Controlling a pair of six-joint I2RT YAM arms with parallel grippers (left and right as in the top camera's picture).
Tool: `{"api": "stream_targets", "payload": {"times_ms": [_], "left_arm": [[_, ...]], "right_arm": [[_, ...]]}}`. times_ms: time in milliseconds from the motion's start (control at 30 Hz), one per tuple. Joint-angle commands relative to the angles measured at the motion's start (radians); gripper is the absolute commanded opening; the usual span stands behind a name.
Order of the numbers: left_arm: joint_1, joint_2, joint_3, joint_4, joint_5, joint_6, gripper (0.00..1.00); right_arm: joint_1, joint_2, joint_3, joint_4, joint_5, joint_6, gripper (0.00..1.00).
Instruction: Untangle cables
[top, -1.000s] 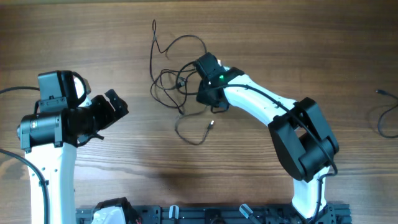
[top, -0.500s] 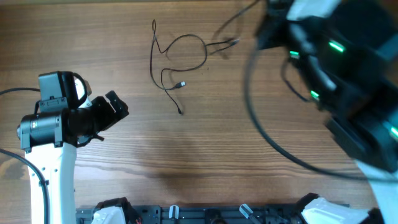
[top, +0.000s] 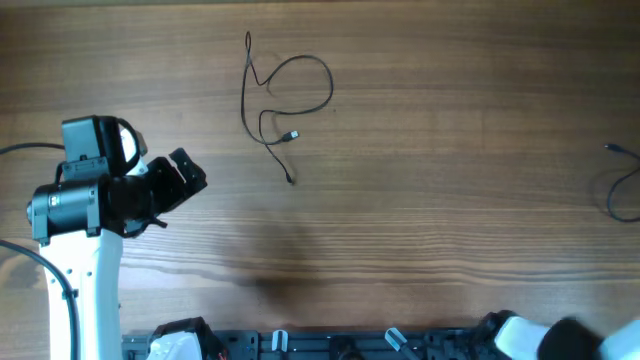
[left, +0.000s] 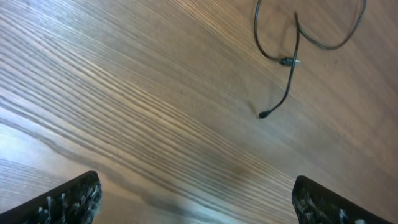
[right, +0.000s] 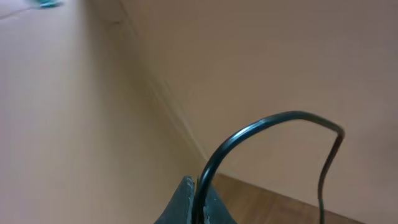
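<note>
My right gripper is raised and should tip down from the beige wall and go down toward the tabletop below it, to let go of the thicker black cable.
A thin black cable (top: 285, 95) lies in a loose loop at the table's far middle, its plug ends pointing toward the front. It also shows in the left wrist view (left: 292, 59). My left gripper (top: 185, 172) is open and empty at the left, well short of the cable; its fingertips (left: 199, 202) show at the bottom of the left wrist view. My right gripper (right: 199, 199) is shut on a thicker black cable (right: 249, 140) and is raised facing a beige wall. Only part of the right arm (top: 560, 340) shows at the overhead view's bottom right.
Another black cable (top: 622, 185) lies at the table's right edge. A dark rail with fittings (top: 330, 345) runs along the front edge. The left arm's white base (top: 85, 290) stands at the front left.
My right arm has pulled the thicker cable out of the tangle, swept up and right, and left the table's middle. The thin cable stays behind, now a simpler loop. The left arm has not moved.
</note>
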Motion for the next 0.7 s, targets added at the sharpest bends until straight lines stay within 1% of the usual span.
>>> {"api": "stream_targets", "payload": {"times_ms": [0,67,133,267,300,333,400,433,467,500,567,600,667], "left_arm": [[0.003,0.001,0.010,-0.014,-0.006,0.016,1.00],[0.003,0.001,0.010,-0.019,-0.005,0.016,1.00],[0.003,0.001,0.010,-0.019,-0.005,0.015,1.00],[0.003,0.001,0.010,-0.019,-0.005,0.015,1.00],[0.003,0.001,0.010,-0.019,-0.005,0.015,1.00],[0.003,0.001,0.010,-0.019,-0.005,0.015,1.00],[0.003,0.001,0.010,-0.019,-0.005,0.014,1.00],[0.003,0.001,0.010,-0.020,-0.001,0.014,1.00],[0.003,0.001,0.010,-0.020,0.014,0.015,1.00],[0.003,0.001,0.010,-0.020,0.025,0.015,1.00],[0.003,0.001,0.010,-0.020,0.025,0.015,1.00],[0.003,0.001,0.010,-0.019,0.025,0.015,1.00],[0.003,0.001,0.010,-0.010,0.025,0.015,1.00]], "right_arm": [[-0.166,0.190,0.006,0.042,-0.341,0.123,0.04],[-0.225,0.311,0.006,0.056,-0.376,0.122,0.04],[-0.252,0.404,0.004,0.039,-0.376,0.120,0.04],[-0.258,0.565,0.004,-0.072,-0.372,0.119,0.04],[-0.258,0.600,0.004,-0.123,-0.354,0.119,0.08],[-0.258,0.649,0.004,-0.213,-0.313,0.119,0.27],[-0.259,0.708,0.004,-0.354,-0.248,0.120,0.26],[-0.259,0.710,0.002,-0.401,-0.217,0.122,0.36],[-0.259,0.709,0.002,-0.420,-0.208,0.121,0.70],[-0.259,0.707,0.002,-0.436,-0.209,0.122,1.00],[-0.259,0.706,0.002,-0.466,-0.259,0.122,1.00],[-0.258,0.706,0.002,-0.470,-0.332,0.121,1.00],[-0.249,0.706,0.002,-0.453,-0.667,0.089,1.00]]}}
